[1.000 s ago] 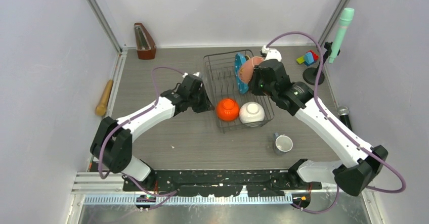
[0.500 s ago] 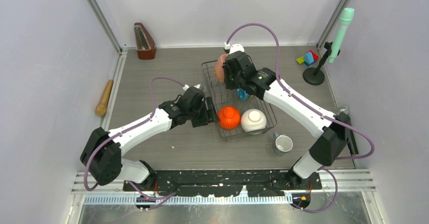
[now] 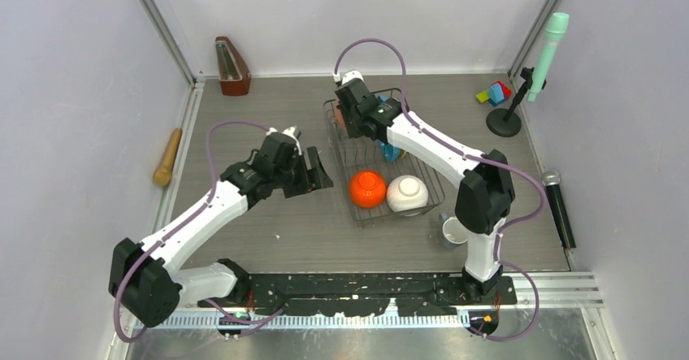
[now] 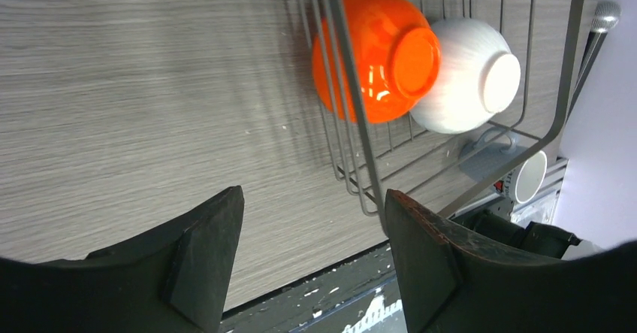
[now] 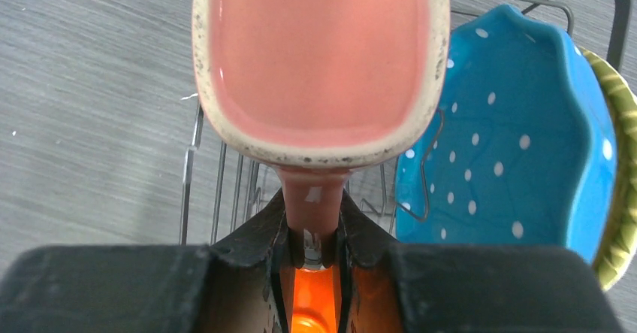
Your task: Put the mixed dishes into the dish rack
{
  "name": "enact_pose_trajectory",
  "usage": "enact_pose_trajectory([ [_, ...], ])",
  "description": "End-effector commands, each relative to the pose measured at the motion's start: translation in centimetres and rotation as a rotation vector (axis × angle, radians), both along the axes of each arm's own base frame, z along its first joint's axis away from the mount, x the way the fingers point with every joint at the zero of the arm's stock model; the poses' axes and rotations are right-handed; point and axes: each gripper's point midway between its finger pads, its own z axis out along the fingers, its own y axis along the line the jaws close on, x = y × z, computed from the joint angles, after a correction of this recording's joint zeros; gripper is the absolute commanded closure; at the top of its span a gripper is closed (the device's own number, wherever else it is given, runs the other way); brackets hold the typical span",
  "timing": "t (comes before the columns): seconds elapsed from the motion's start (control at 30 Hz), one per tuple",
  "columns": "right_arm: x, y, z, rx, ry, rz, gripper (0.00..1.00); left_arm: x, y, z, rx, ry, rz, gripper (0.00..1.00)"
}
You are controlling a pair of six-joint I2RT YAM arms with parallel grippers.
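My right gripper will next lower the pink mug (image 5: 319,55) into the empty far corner of the dish rack (image 5: 261,184) below, clear of the blue plate, and release it.
The pink dish (image 5: 319,55) hangs by its handle in my right gripper (image 5: 313,220), which is shut on it over the far left corner of the dish rack (image 3: 333,132). In the rack's near end lie the orange bowl (image 3: 367,188) and the white bowl (image 3: 405,193), both upside down. A blue plate with white dots (image 5: 496,145) stands upright in the prongs, with the lime-green plate (image 5: 620,190) behind it. The small grey-blue mug (image 3: 452,230) sits on the table near the rack's front right corner. My left gripper (image 3: 317,171) stands open and empty just left of the rack.
A wooden rolling pin (image 3: 168,157) lies at the left edge. A brown metronome (image 3: 232,66) stands at the back left. Toy blocks (image 3: 494,93) and a green microphone on a stand (image 3: 549,51) are at the back right; a black microphone (image 3: 559,206) lies along the right edge.
My right arm has swung the pink dish from the rack's far right to its far left corner. My left gripper has opened and drawn back leftward from the rack.
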Motion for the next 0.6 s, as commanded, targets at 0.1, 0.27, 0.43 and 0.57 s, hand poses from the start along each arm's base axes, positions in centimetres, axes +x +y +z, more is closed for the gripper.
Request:
enact_pose_trajectory([
  [0.1,4.6,1.3,3.4,0.06,-0.159,-0.046,1.0,-0.4,3.4,0.9,-0.034,-0.008,0.014,0.29],
  [0.27,6.2,1.4,1.9,0.096,-0.128,-0.056,1.0,-0.6,4.4,0.9,-0.045,-0.011,0.023,0.29],
  [0.43,7.4,1.7,1.4,0.121,-0.125,-0.091,1.0,-0.6,4.8,0.7,-0.05,-0.001,0.029,0.29],
  [0.57,7.9,2.2,0.8,0.132,-0.12,-0.102,1.0,-0.6,4.9,0.6,-0.052,0.005,0.027,0.29],
])
